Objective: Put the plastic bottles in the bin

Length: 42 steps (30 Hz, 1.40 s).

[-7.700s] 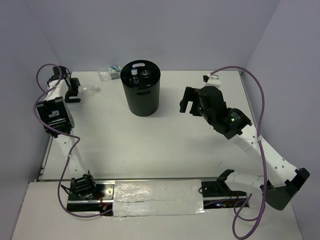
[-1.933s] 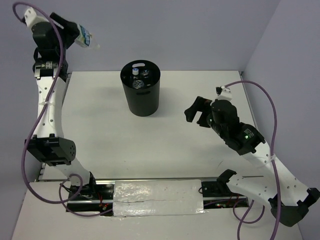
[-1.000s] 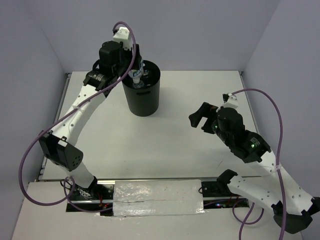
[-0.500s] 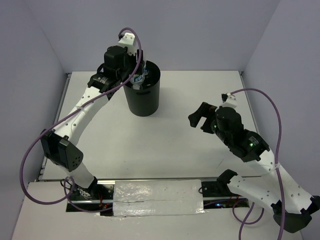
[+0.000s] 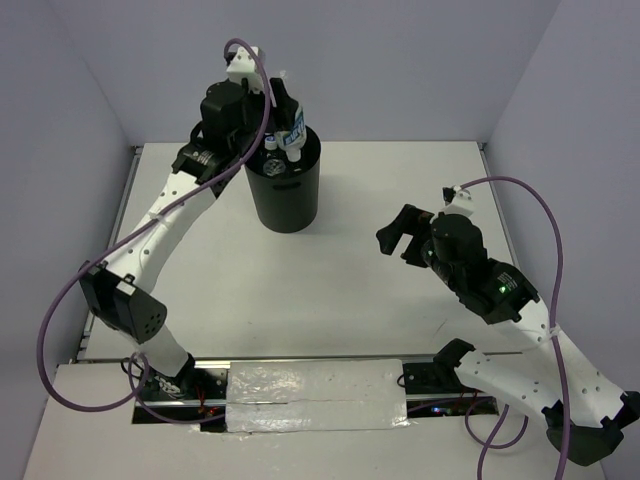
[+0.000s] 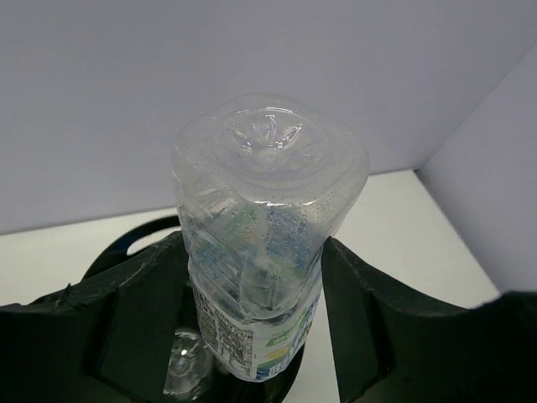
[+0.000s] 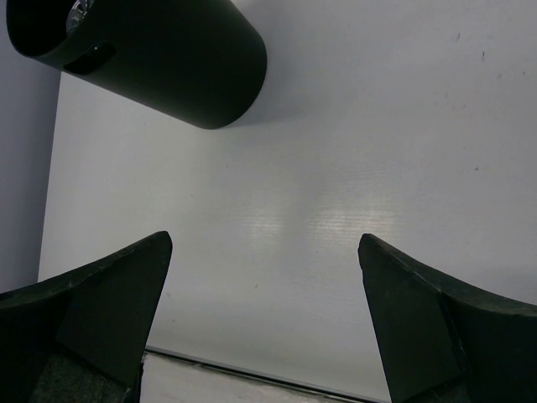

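Observation:
The bottle in my left gripper, still above the bin's rim [image 6: 134, 239], goes down and to the right in the top view next, before the gripper opens.
My left gripper [image 5: 281, 120] is shut on a clear crinkled plastic bottle [image 5: 291, 130] with a teal-white label and holds it over the mouth of the black bin [image 5: 285, 205]. In the left wrist view the bottle [image 6: 264, 243] sits between both fingers with its base toward the camera, and the bin's rim [image 6: 134, 239] lies below it. Another clear bottle [image 6: 180, 361] lies inside the bin. My right gripper [image 5: 398, 232] hangs open and empty to the right of the bin, well apart from it. The right wrist view has the bin [image 7: 176, 59] at the top left.
The white table [image 5: 330, 290] stretches between the bin and the arm bases. Purple-grey walls close the back and both sides. A purple cable [image 5: 545, 250] loops over my right arm.
The left gripper has lifted and moved far to the right with the bottle, which now stands over the bin's mouth. The right arm has drawn back a little.

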{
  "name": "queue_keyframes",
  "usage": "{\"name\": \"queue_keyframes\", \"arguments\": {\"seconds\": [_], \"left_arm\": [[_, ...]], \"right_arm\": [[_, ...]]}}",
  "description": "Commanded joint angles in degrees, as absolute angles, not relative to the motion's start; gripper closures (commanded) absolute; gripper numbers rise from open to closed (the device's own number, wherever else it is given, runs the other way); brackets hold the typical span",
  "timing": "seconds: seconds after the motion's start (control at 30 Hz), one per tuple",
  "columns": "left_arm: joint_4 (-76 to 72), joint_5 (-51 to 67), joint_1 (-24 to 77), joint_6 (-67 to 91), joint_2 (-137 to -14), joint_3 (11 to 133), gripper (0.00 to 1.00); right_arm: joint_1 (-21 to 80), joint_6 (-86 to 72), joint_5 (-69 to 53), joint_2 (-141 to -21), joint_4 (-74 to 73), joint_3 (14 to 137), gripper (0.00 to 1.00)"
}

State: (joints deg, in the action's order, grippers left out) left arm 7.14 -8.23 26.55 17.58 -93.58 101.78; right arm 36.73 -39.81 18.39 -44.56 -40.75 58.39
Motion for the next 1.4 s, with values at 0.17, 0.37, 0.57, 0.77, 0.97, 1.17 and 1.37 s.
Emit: {"name": "queue_keyframes", "arguments": {"seconds": [0.17,0.37,0.57,0.77,0.97,1.17,1.37], "left_arm": [[1.93,-6.85,26.98,20.92,-100.01,108.11,0.29],[1.14,-8.52,26.98,20.74,-102.83,106.35,0.3],[0.53,-9.14,26.98,21.62,-99.06,97.92,0.24],[1.66,-9.84,26.98,21.62,-92.56,92.02,0.01],[8.95,-8.35,26.98,20.21,-87.99,99.38,0.01],[20.1,-13.7,26.9,22.67,-83.41,107.73,0.01],[33.48,-22.49,26.81,23.03,-77.18,104.88,0.01]], "right_arm": [[36.83,-39.81,19.51,-43.86,-40.17,58.54,0.0],[36.65,-39.38,20.12,-43.86,-40.61,58.45,0.0],[36.83,-38.94,20.48,-43.86,-40.69,58.01,0.0],[36.65,-38.41,20.13,-44.65,-40.25,58.27,0.0],[36.74,-38.5,19.34,-45.18,-39.73,58.71,0.0],[36.74,-38.41,22.49,-44.21,-41.74,60.29,0.0],[36.74,-37.36,28.64,-43.85,-45.52,63.45,0.0]]}}
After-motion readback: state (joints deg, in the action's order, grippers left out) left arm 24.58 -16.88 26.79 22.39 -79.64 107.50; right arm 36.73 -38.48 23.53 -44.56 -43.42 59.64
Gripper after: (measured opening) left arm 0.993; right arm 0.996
